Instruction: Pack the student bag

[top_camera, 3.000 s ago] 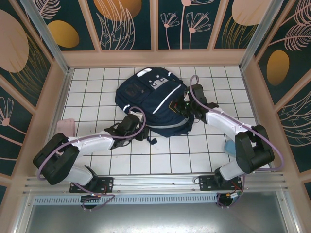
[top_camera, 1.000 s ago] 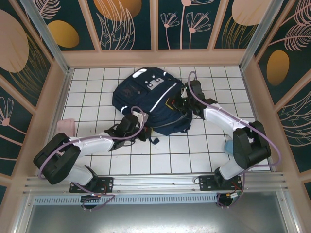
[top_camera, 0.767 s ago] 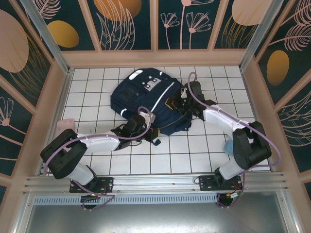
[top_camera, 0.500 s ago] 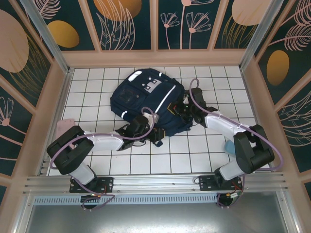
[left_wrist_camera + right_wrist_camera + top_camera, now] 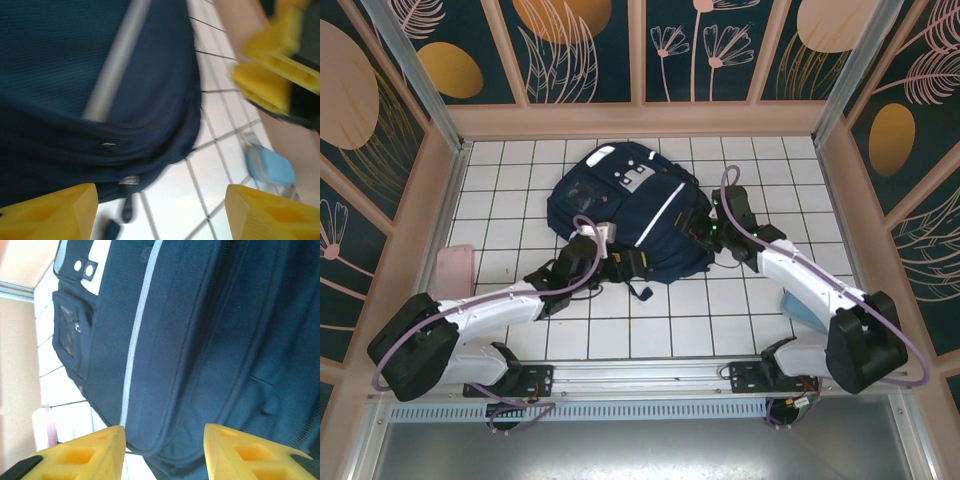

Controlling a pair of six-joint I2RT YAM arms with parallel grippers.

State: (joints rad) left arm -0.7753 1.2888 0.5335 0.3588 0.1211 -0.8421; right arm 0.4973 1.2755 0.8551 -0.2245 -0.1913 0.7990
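Observation:
My right gripper is above and forward of the small metal zipper pull. It should go down and back toward my left gripper next, onto the pull.
The student bag (image 5: 620, 205), navy with a thin white stripe and white patches near its top, lies flat on the white tiled floor. My left gripper (image 5: 625, 262) sits at its near edge, open, with only floor tiles and a dangling zip pull between the yellow fingertips (image 5: 50, 210). The bag's hem (image 5: 100, 125) lies just past them. My right gripper (image 5: 705, 232) is at the bag's right side, open, with its yellow fingers (image 5: 80, 455) apart in front of the bag's fabric (image 5: 200, 340) and stripe (image 5: 136, 340). Neither gripper holds anything.
A pink flat object (image 5: 452, 265) lies by the left wall. A light-blue object (image 5: 798, 303) lies on the tiles at the right, under the right forearm, also seen as a light-blue object (image 5: 270, 167) from the left wrist. Wooden walls enclose the floor.
Both grippers have gone from shut to open and let go of the bag. The left arm has pulled back leftward; the right gripper has drawn back from the bag's side. The bag has settled.

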